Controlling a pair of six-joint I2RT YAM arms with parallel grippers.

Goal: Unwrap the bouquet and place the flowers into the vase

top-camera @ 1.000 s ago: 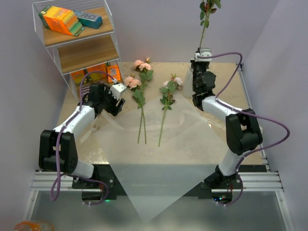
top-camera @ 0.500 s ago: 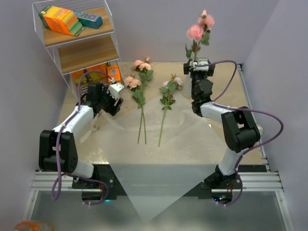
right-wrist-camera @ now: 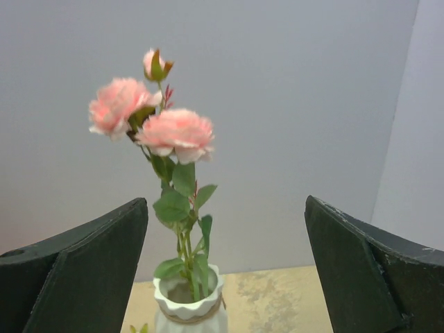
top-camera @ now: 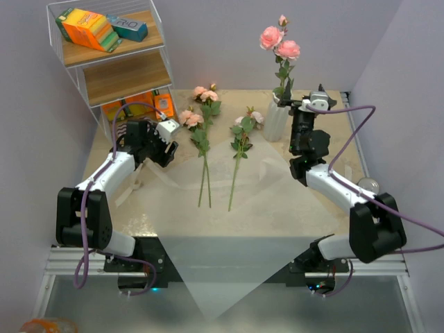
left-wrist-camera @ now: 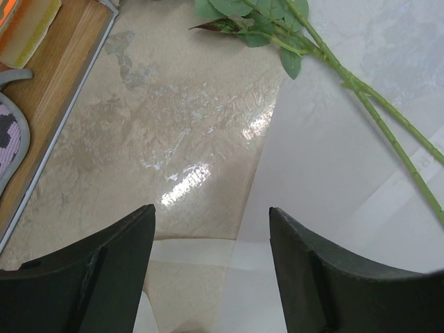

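Note:
The right gripper swings to the left in the top view next, tipping down onto the lone flower's stem near its leaves, as the flower lies nearest the vase [top-camera: 275, 121].
The white ribbed vase [top-camera: 275, 121] stands at the back right with one stem of pink roses [top-camera: 277, 40] upright in it. My right gripper [top-camera: 297, 105] is open just to the vase's right and holds nothing. Its wrist view shows the vase [right-wrist-camera: 189, 306] and roses [right-wrist-camera: 173, 128] ahead of the open gripper [right-wrist-camera: 225, 200]. The bouquet's paper [top-camera: 229, 229] lies flat and unwrapped. Three more flowers [top-camera: 205, 149] lie on it, stems toward me. My left gripper [top-camera: 165, 151] hangs open over the paper's left edge [left-wrist-camera: 260, 173], beside green stems [left-wrist-camera: 361, 94].
A wire shelf [top-camera: 111, 59] with coloured boxes stands at the back left, and its wooden base [left-wrist-camera: 52, 90] shows in the left wrist view. A cream ribbon [top-camera: 130, 189] lies by the left arm. A small round metal thing [top-camera: 368, 185] sits at the right edge.
My right gripper lowered the rose stem into the vase, opened, let it go and drew back to the right. The left arm has not moved.

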